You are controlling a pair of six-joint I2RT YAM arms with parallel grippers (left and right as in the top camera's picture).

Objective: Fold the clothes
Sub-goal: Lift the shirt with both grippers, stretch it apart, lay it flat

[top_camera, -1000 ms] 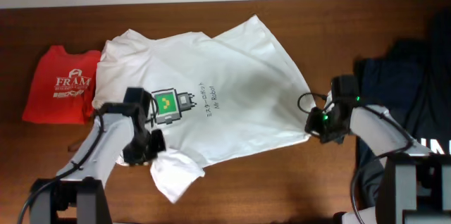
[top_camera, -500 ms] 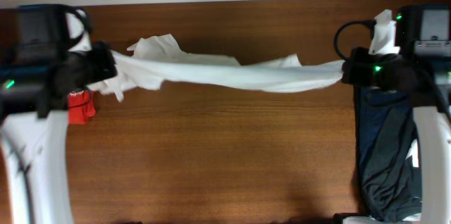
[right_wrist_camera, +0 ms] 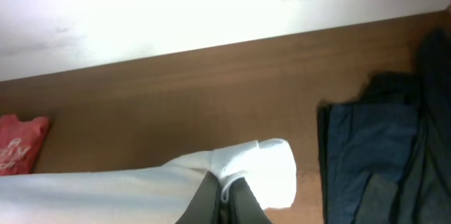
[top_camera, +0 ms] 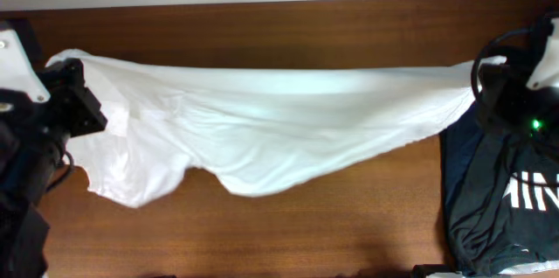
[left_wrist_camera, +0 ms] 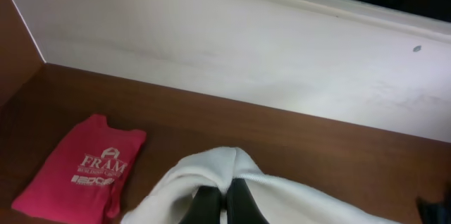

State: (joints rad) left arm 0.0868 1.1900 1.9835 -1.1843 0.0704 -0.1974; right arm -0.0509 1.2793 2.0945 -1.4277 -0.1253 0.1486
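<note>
The end of the white T-shirt [top_camera: 262,121] hangs in the air, so it goes down low over the brown table beside the red T-shirt next, where my left gripper releases it.
The white T-shirt [top_camera: 262,121] hangs stretched in the air between my two grippers, sagging toward the front at the left; its print does not show. At the far left, my left gripper [top_camera: 77,94] is shut on one end of it. The left wrist view has the dark fingers [left_wrist_camera: 206,206] pinching a white fold [left_wrist_camera: 225,168]. On the far right, my right gripper [top_camera: 486,94] is shut on the other end. In the right wrist view its fingers [right_wrist_camera: 204,199] clamp a hemmed corner [right_wrist_camera: 271,171].
A folded red T-shirt [left_wrist_camera: 81,168] with white lettering lies on the brown table [top_camera: 332,217] at the left, near the back wall [left_wrist_camera: 246,48]. Dark blue and black clothes [top_camera: 498,199] are piled at the right edge, below my right arm.
One second ago the white shirt lay flat on the table. Both grippers lifted it, first pulled taut between them; now it has spread into a wide hanging sheet.
</note>
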